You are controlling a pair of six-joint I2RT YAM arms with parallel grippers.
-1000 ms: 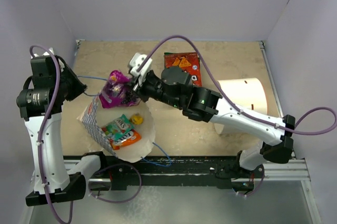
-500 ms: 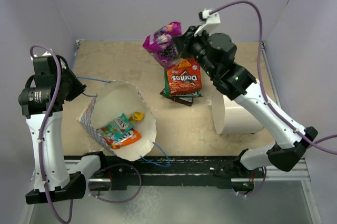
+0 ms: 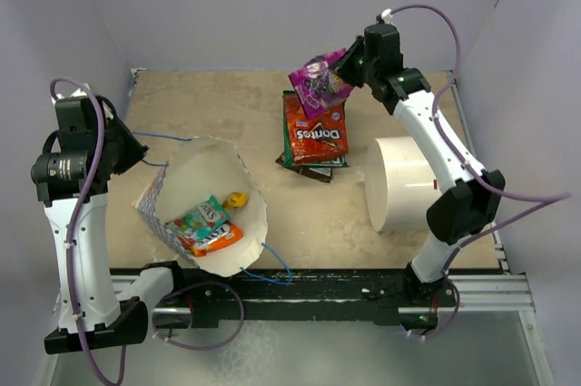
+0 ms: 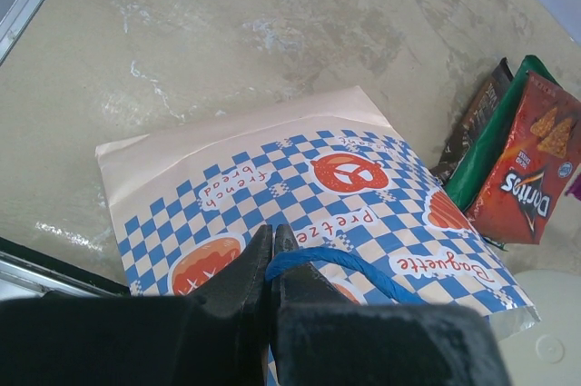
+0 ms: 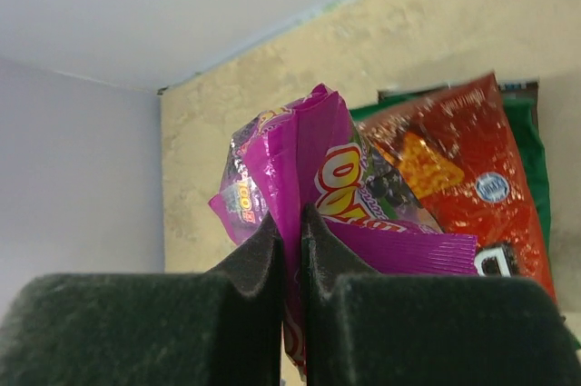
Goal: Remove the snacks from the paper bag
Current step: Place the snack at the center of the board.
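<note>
I should next lower the magenta-purple packet in my right gripper onto the red chip bag and let it go, because the snacks already outside the paper bag are piled there.
The paper bag stands upright at the left, mouth open upward, with teal, orange and yellow snacks inside. My left gripper is shut on the bag's blue string handle, above the checked side. My right gripper is shut on a magenta-purple packet. It holds this packet in the air over a red chip bag lying on a dark green packet at the back of the table.
A plain white cylinder lies on its side at the right, close under the right arm. Lilac walls close in the back and both sides. A metal rail runs along the near edge.
The right arm has moved the magenta-purple packet away from the bag's mouth and carried it right and back, over the red chip bag. The left arm and the bag have stayed put.
</note>
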